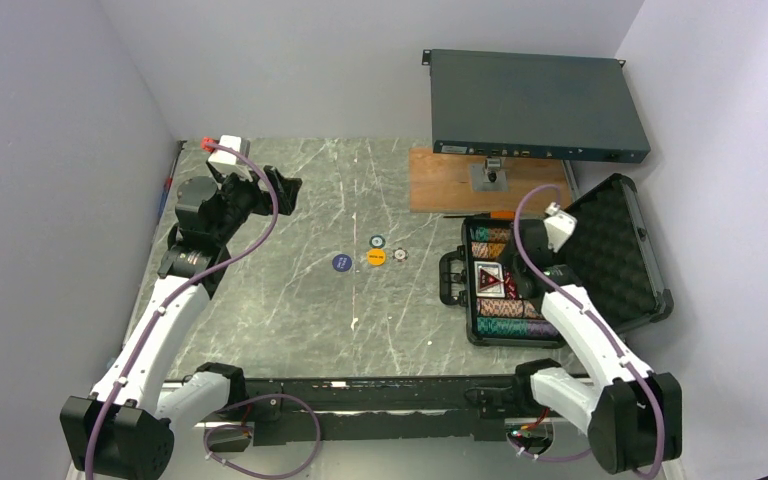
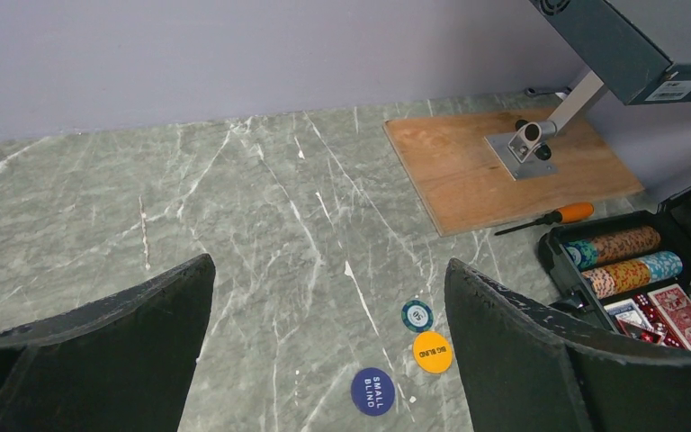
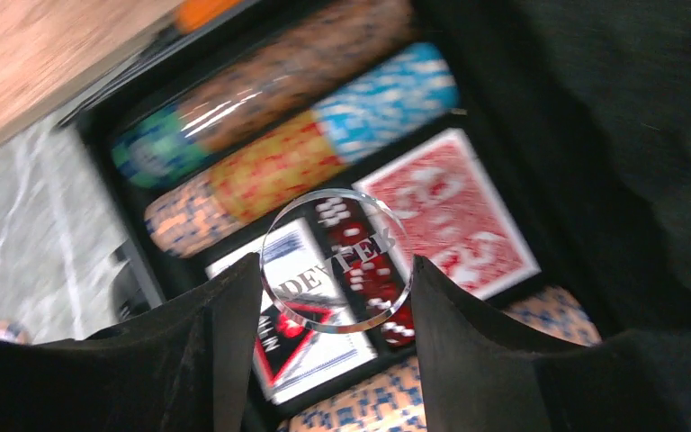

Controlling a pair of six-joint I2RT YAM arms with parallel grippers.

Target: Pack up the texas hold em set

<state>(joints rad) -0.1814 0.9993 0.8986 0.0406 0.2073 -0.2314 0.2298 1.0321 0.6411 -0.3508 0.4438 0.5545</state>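
Note:
My right gripper is holding the disc and needs to lower it onto the red card deck point(image 3: 448, 214), because the white deck already has the red triangle.
The open black case point(image 1: 457, 275) lies at the right, lid point(image 1: 610, 250) tipped back, with rows of striped chips point(image 3: 279, 99), a red card deck point(image 3: 445, 225), red dice point(image 3: 387, 319) and a red triangle point(image 3: 292, 335) on a white deck. My right gripper point(image 3: 336, 265) hovers over the case point(image 1: 532, 278), shut on a clear round lettered disc point(image 3: 342, 225). My left gripper point(image 2: 328, 265) is open and empty, raised at the far left point(image 1: 285, 190). On the table lie a blue "small blind" button point(image 2: 372, 391), a yellow "big blind" button point(image 2: 432, 351) and a teal chip point(image 2: 417, 315).
A large dark rack-mount box point(image 1: 535, 105) stands on a metal stand point(image 1: 490, 175) over a wooden board point(image 1: 440, 185) at the back right. An orange-handled screwdriver point(image 2: 567, 213) lies between board and case. Another small chip point(image 1: 399, 255) lies beside the yellow button.

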